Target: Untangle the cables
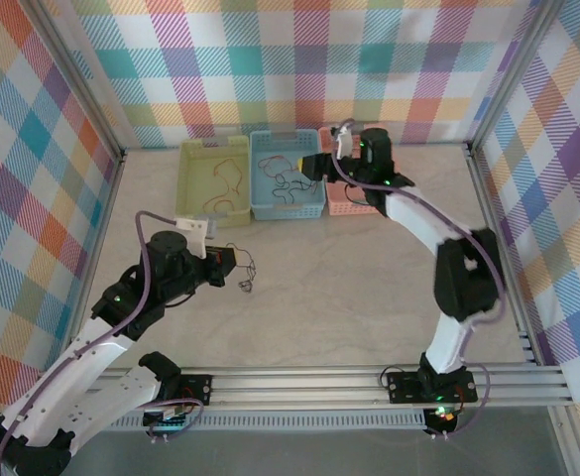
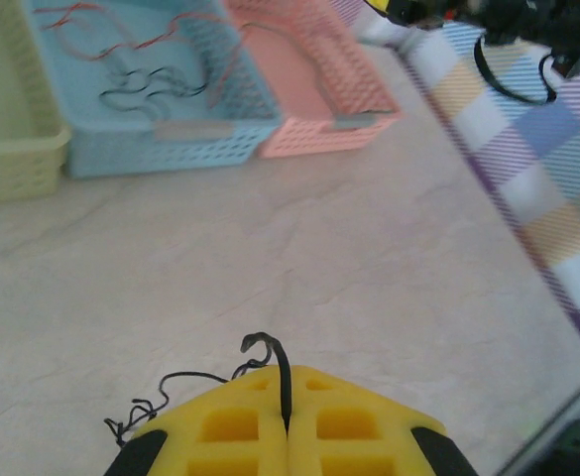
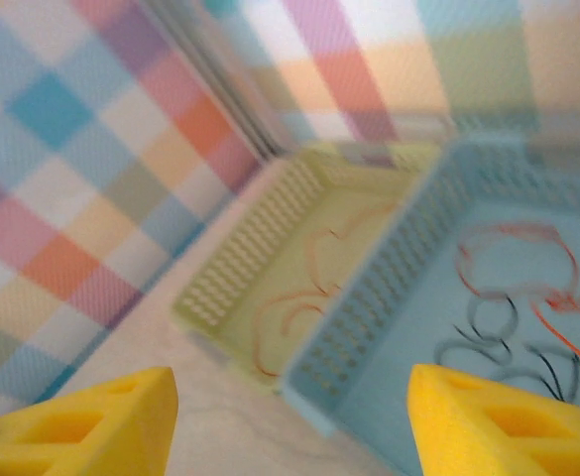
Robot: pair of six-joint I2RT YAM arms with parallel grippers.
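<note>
My left gripper needs to carry the thin black cable (image 1: 248, 276) outward over the yellow-green basket (image 1: 213, 182) next and release it there, since the cable still hangs above the table.
My left gripper (image 2: 288, 421) is shut on a thin black cable (image 2: 284, 367), which sticks up from between the yellow fingers and trails off curly to the left. From above, that gripper (image 1: 232, 270) hovers high over the table's left middle with the black cable (image 1: 248, 276) dangling at its tip. My right gripper (image 3: 290, 421) stands open with nothing between its fingers, over the right side of the blue basket (image 3: 369, 327). Red and black cables (image 3: 527, 297) lie in the blue basket; orange cables (image 3: 299, 307) lie in the yellow-green basket (image 3: 230, 268).
Three baskets stand in a row at the back: yellow-green (image 1: 215, 216), blue (image 1: 288, 210) and pink (image 1: 354, 206). The right gripper (image 1: 307, 164) hangs above the blue one. Checked walls close in the back and sides. A metal rail (image 1: 369, 382) runs along the near edge.
</note>
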